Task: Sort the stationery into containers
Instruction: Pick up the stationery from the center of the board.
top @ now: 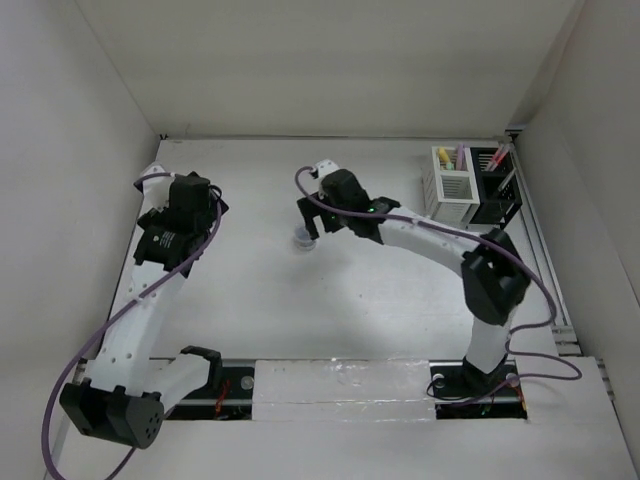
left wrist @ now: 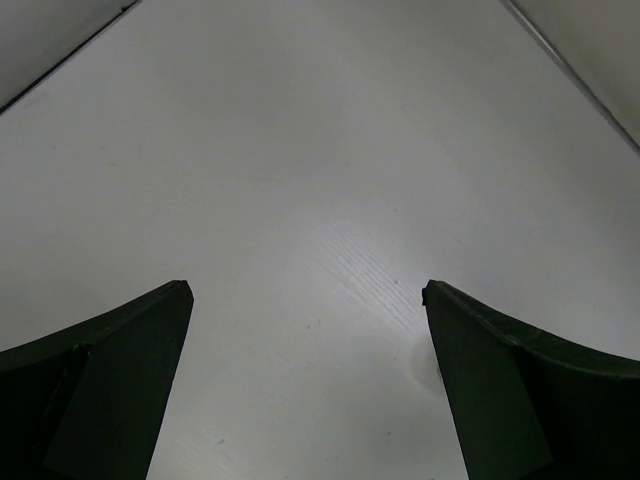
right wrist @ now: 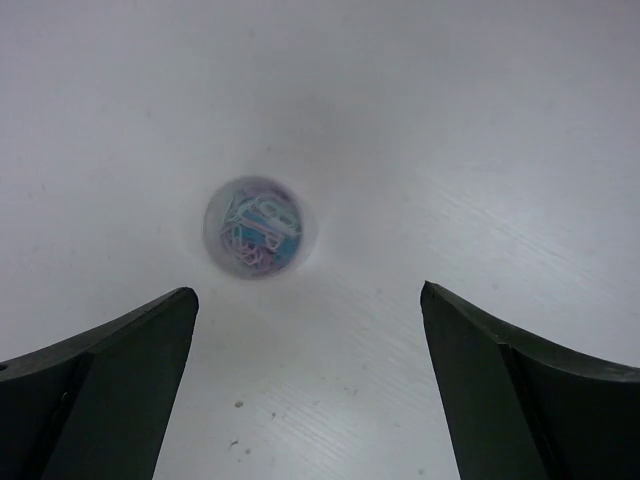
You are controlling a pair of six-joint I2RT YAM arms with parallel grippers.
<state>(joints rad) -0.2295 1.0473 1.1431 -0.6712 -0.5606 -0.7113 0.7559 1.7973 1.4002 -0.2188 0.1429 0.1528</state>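
My open right gripper goes down-left in the top view next, around the tub's round sides, as the tub still sits off-centre below my fingers.
A small round clear tub of coloured paper clips (right wrist: 254, 227) stands on the white table; it also shows in the top view (top: 303, 239). My right gripper (right wrist: 308, 300) hangs open and empty just above and short of it, also seen in the top view (top: 308, 222). The white organizer (top: 449, 185) holds yellow and purple highlighters at the back right. The black organizer (top: 496, 190) beside it holds orange-red pens. My left gripper (left wrist: 305, 292) is open and empty over bare table at the left (top: 190, 195).
White walls close in the table at the back (top: 330, 70), left and right. A metal rail (top: 545, 260) runs along the right edge. The arm bases sit on a taped strip (top: 340, 385) at the near edge.
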